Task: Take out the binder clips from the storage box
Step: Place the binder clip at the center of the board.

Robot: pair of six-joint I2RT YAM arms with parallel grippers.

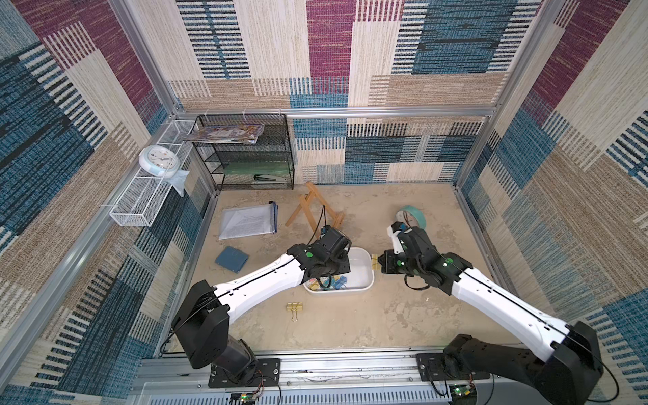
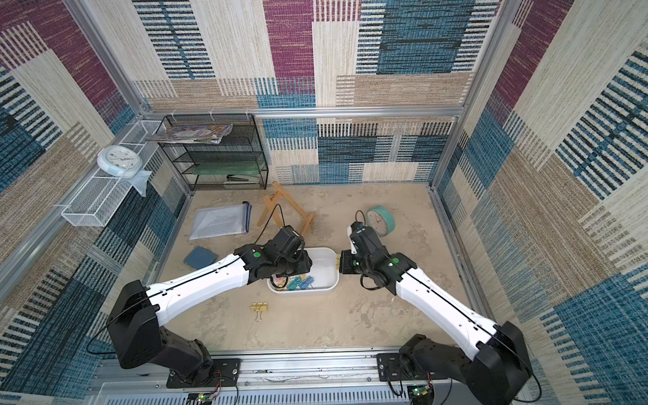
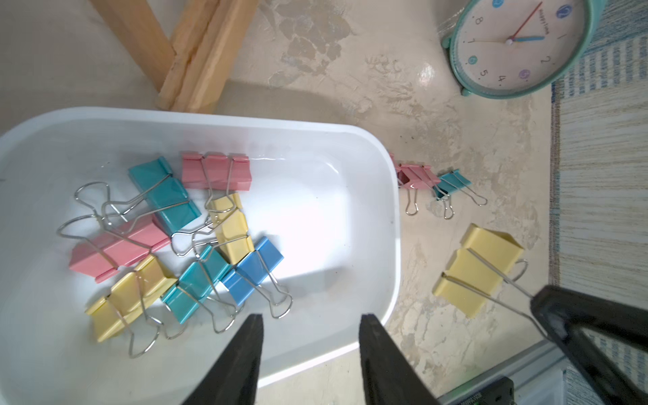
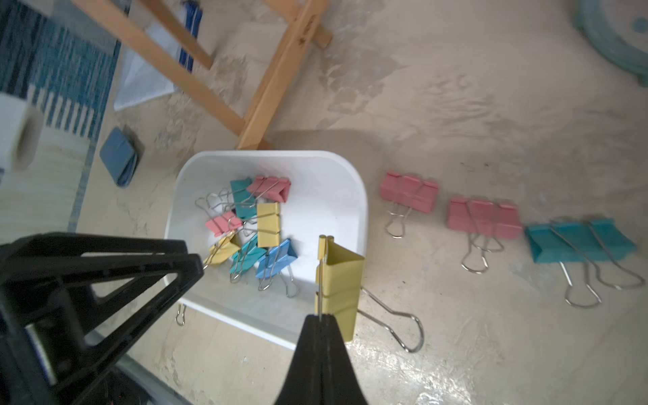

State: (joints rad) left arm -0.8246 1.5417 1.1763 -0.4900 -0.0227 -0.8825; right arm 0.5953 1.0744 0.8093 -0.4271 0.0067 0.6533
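Observation:
My right gripper moves back and down toward the bare tabletop (image 4: pixel 432 303) beside the box next and releases the wire handle. That spot lies below, nearer my base.
The white storage box (image 1: pixel 361 266) (image 2: pixel 326 268) sits mid-table, and several pastel binder clips (image 3: pixel 196 238) (image 4: pixel 252 231) lie heaped at one end of it. My left gripper (image 3: pixel 312 319) hovers open over the box's rim beside the heap, with nothing between its fingers. My right gripper (image 4: pixel 321 317) is shut on the wire handle of a yellow binder clip (image 4: pixel 340 280) (image 3: pixel 478 270), holding it just outside the box's right end (image 1: pixel 374 262). Two pink clips (image 4: pixel 408 193) (image 4: pixel 484 217) and a teal clip (image 4: pixel 578 242) lie on the table to the right of the box.
A gold clip (image 1: pixel 295 308) lies in front of the box. Behind the box are a wooden easel (image 1: pixel 312 210), a teal clock (image 1: pixel 413 217) and a paper sleeve (image 1: pixel 249 221), and left of it is a blue cloth (image 1: pixel 231 259). A black mesh shelf (image 1: pixel 245 154) and white wire basket (image 1: pixel 140 203) stand back left.

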